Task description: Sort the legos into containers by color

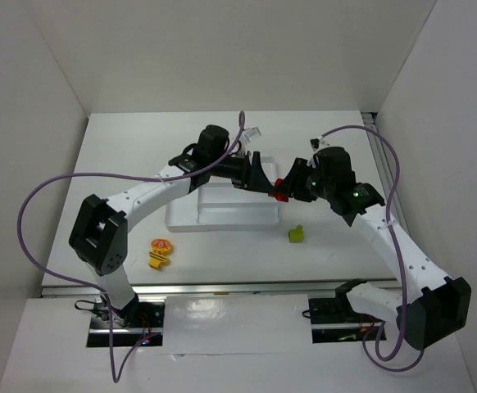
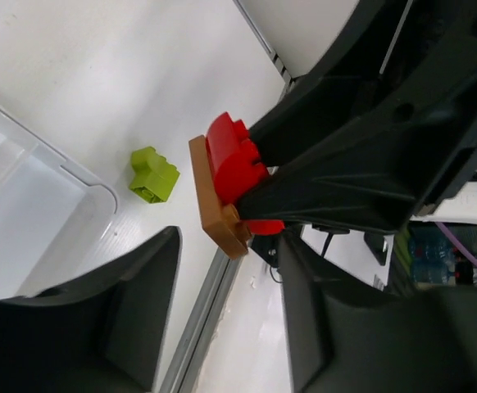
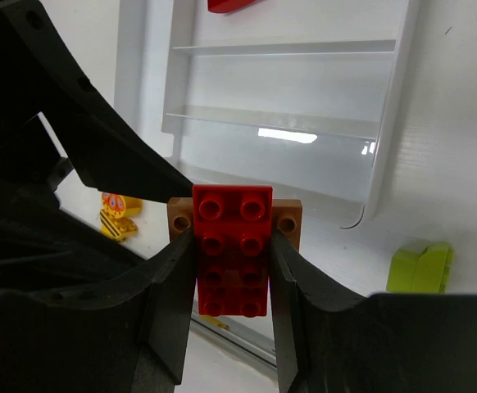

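Next, my right gripper moves outward, then down into the tray's far section [image 3: 329, 18] to release the rounded red brick, as another red piece [image 3: 230, 4] already lies there.
My right gripper [image 3: 232, 239] is shut on a red brick [image 3: 232, 246] stuck to a brownish-orange plate [image 3: 288, 219], held in the air beside the white tray [image 3: 390, 123]. In the top view the right gripper [image 1: 292, 185] and red brick [image 1: 280, 191] are off the tray's [image 1: 222, 219] right end. My left gripper [image 2: 227, 266] is open, its fingertips just short of that stack's red brick [image 2: 234, 160] and plate [image 2: 214, 201]; it shows in the top view [image 1: 263, 180]. A lime green brick [image 1: 296, 234] lies on the table right of the tray. Another red piece [image 3: 230, 4] lies in the tray.
Two yellow-orange pieces [image 1: 160, 252] lie on the table near the left front, also in the right wrist view [image 3: 117, 214]. The green brick shows in both wrist views [image 2: 152, 173] [image 3: 421, 268]. White walls enclose the table on three sides.
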Controlling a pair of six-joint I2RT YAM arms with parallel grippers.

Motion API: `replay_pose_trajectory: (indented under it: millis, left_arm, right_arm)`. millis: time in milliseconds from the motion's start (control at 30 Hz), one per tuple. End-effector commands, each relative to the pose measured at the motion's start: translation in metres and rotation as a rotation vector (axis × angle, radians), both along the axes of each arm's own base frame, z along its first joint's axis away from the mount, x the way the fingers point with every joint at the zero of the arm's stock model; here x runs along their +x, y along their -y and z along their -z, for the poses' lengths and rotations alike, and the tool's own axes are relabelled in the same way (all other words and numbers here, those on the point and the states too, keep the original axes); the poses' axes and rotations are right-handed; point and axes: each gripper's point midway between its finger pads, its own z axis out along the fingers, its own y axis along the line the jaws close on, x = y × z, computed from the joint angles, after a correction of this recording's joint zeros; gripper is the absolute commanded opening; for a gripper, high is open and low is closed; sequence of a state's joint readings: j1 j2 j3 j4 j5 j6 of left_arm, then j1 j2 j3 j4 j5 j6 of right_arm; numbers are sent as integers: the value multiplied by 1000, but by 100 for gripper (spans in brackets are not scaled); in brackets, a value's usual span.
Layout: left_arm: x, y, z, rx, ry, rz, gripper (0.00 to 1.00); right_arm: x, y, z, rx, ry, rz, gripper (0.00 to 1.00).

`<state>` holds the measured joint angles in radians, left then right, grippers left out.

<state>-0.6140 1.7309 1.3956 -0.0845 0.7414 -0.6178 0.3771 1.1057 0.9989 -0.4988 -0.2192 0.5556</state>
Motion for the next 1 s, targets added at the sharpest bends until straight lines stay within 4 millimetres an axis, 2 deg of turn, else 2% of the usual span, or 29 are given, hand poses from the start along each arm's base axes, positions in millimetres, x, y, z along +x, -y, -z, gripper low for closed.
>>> replay_pose_trajectory:
  millis: [0,233,333,367,467,500,667,767,900,933,967]
  left_arm:
    - [4,11,-11,-51,2,20,60]
    - [6,13,-11,-63,2,25,57]
    - [6,13,-11,-63,2,25,42]
    - [6,13,-11,-63,2,25,28]
    - [5,14,-12,-60,-9,33,3]
    - [5,14,-12,-60,-9,34,0]
    - [7,8,-12,-45,-11,18,0]
    - [27,-12,-4,3,-8,-64,0]
    - [53,-58,11,142,-25,-250,0]
    - [59,-82,21,202,-76,-321,0]
    - [68,-101,17,239,-54,-408,0]
  right_arm:
    - [5,-10,-32,35,94,-32,3]
    - [2,-12,-35,47,99,-48,3]
    - [2,-12,-35,47,99,-48,3]
    - [3,-12,-37,50,108,-48,3]
    - [-1,-15,-41,65,112,-68,3]
    - [-1,-15,-41,65,112,-68,3]
    - [-2,-10,-52,64,144,-48,3]
    - [0,2,-57,34,162,13,2]
    - [6,14,-51,-14,158,83,2]
    - [11,14,-41,-34,126,89,2]
    - [15,15,-36,-50,108,98,2]
